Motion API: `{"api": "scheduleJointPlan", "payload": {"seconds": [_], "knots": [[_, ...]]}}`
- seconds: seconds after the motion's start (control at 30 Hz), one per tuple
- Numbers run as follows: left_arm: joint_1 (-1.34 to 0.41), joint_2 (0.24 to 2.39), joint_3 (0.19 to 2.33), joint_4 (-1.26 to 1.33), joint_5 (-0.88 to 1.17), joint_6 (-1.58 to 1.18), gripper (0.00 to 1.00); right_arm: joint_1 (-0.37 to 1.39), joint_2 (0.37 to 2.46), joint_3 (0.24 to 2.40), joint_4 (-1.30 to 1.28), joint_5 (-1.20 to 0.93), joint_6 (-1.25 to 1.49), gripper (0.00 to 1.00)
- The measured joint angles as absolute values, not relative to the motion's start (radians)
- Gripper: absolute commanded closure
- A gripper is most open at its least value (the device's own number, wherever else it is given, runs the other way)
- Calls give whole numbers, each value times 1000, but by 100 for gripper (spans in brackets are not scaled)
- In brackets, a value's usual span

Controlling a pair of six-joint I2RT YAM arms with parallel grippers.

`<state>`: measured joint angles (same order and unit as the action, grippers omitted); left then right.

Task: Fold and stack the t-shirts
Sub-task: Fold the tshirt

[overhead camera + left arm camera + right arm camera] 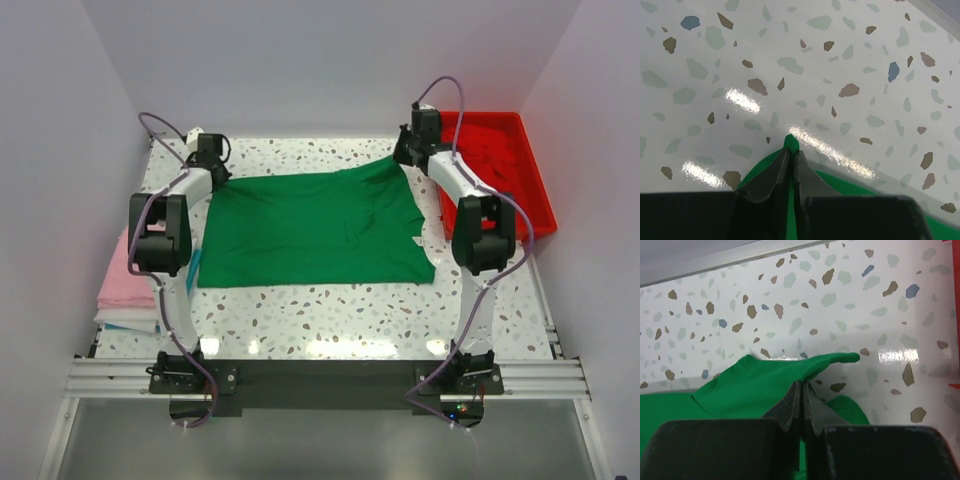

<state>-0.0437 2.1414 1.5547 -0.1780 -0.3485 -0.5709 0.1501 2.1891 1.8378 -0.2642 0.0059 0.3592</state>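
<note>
My left gripper needs to pull the pinched corner back over the flat green cloth next and let go, because that cloth beside the pink t-shirt lies back from my left gripper.
The bright green t-shirt [310, 228] lies spread flat on the speckled table in the top view. My left gripper [213, 170] is shut on its far left corner; the left wrist view shows the green cloth tip [790, 143] poking out between the closed fingers [775, 172]. My right gripper [406, 152] is shut on the far right corner; the right wrist view shows the green cloth [765, 385] pinched in the closed fingers [790, 400]. A pink t-shirt [128, 275] lies folded on a stack at the left edge. A red t-shirt [500, 160] lies in the red tray.
The rigid red plastic tray [538, 205] stands at the far right. Under the pink shirt lie white and light blue folded layers [125, 320]. White walls close in the table on three sides. A metal rail [320, 375] runs along the near edge.
</note>
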Motion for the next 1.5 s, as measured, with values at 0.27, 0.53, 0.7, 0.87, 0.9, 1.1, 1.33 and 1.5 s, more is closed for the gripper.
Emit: {"api": "scheduleJointPlan", "payload": {"seconds": [0.27, 0.53, 0.7, 0.87, 0.9, 1.1, 1.33, 1.5], "knots": [[-40, 2049, 1467, -177, -344, -635, 100, 150, 2016, 1610, -222, 4, 401, 100], [-39, 1922, 1327, -209, -354, -705, 100, 150, 1820, 1398, -197, -4, 424, 100], [-39, 1826, 1235, -222, -363, -746, 100, 156, 1685, 1253, -170, -20, 435, 100], [-39, 1752, 1143, -226, -370, -778, 100, 176, 1561, 1106, -150, -21, 453, 100], [-39, 1740, 1124, -227, -370, -786, 100, 187, 1537, 1075, -148, -20, 456, 100], [-39, 1654, 965, -210, -359, -843, 49, 243, 1412, 884, -126, -22, 477, 58], [-32, 1489, 777, -176, -336, -873, 40, 244, 1298, 789, -142, -14, 471, 47], [-33, 1458, 760, -141, -310, -873, 44, 244, 1330, 848, -164, 11, 459, 48]]}}
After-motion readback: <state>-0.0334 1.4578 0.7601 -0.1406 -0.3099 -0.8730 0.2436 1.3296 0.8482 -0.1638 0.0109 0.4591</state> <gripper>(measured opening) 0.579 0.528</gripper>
